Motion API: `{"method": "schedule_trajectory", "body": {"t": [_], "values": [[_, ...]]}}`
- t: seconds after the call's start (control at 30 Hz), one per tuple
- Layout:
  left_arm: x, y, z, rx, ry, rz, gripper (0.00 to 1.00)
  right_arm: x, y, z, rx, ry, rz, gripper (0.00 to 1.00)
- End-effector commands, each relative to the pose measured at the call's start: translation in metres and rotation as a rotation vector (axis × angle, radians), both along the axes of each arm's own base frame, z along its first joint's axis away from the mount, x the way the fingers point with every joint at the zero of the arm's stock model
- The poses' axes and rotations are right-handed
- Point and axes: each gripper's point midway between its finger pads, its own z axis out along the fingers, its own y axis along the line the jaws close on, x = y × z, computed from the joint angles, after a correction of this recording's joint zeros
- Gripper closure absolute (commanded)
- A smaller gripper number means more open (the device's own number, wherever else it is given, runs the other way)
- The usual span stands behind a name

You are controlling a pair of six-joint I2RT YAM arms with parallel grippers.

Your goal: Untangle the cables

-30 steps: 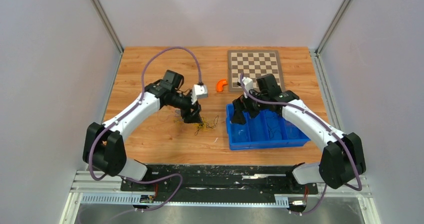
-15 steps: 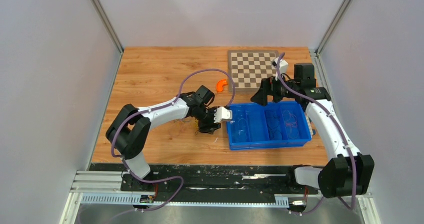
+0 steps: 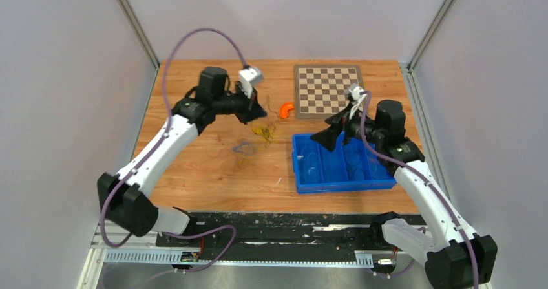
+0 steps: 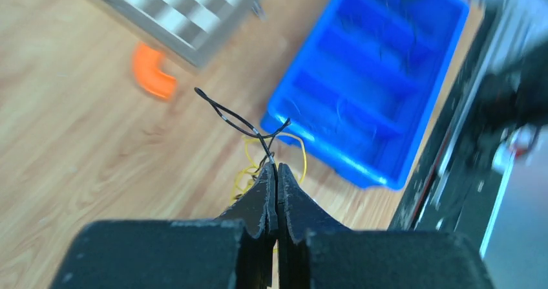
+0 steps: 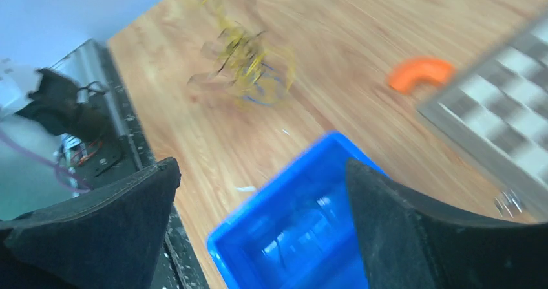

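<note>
The yellow cable loops hang below my left gripper, so my right gripper swings off the blue bin (image 3: 304, 184) to the left in the top view, onto the loops next.
My left gripper (image 3: 258, 113) is raised above the table left of the bin, and its jaws (image 4: 276, 167) are shut on a thin black cable (image 4: 236, 122) that sticks out past the fingertips in a crossed loop. A yellow cable tangle (image 3: 263, 132) hangs or lies just below it, also seen as yellow cable (image 4: 252, 172) (image 5: 242, 59). A purple-blue cable (image 3: 244, 149) lies apart on the wood. My right gripper (image 3: 326, 132) hovers wide open over the left end of the blue bin (image 3: 304, 184), with nothing between its fingers (image 5: 439, 231).
The blue bin (image 4: 388, 134) (image 5: 226, 247) has several compartments holding loose wires. An orange curved piece (image 3: 285, 110) lies beside the chessboard (image 3: 328, 90) at the back. The black front rail runs along the near table edge.
The left gripper has shut on the black cable and swung up and back from beside the bin. The yellow tangle moved with it. The right gripper rose over the bin's left end.
</note>
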Motion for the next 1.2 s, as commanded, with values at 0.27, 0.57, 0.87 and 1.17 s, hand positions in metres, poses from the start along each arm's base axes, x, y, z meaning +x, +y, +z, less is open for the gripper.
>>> {"method": "schedule_trajectory", "body": {"t": [0.27,0.57,0.87,1.17], "values": [[-0.019,0.026,0.141,-0.520,0.074,0.300,1.00,-0.003,0.158,0.091,0.225,-0.504,0.209,0.00],[-0.035,0.021,0.172,-0.667,0.139,0.266,1.00,0.011,0.218,0.093,0.216,-0.613,0.211,0.12],[-0.044,0.033,0.224,-0.763,0.093,0.272,1.00,0.007,0.237,0.005,0.106,-0.507,0.276,0.70],[-0.042,0.057,0.294,-0.831,-0.041,0.352,1.00,-0.016,0.249,-0.083,-0.025,-0.418,0.390,0.92]]}}
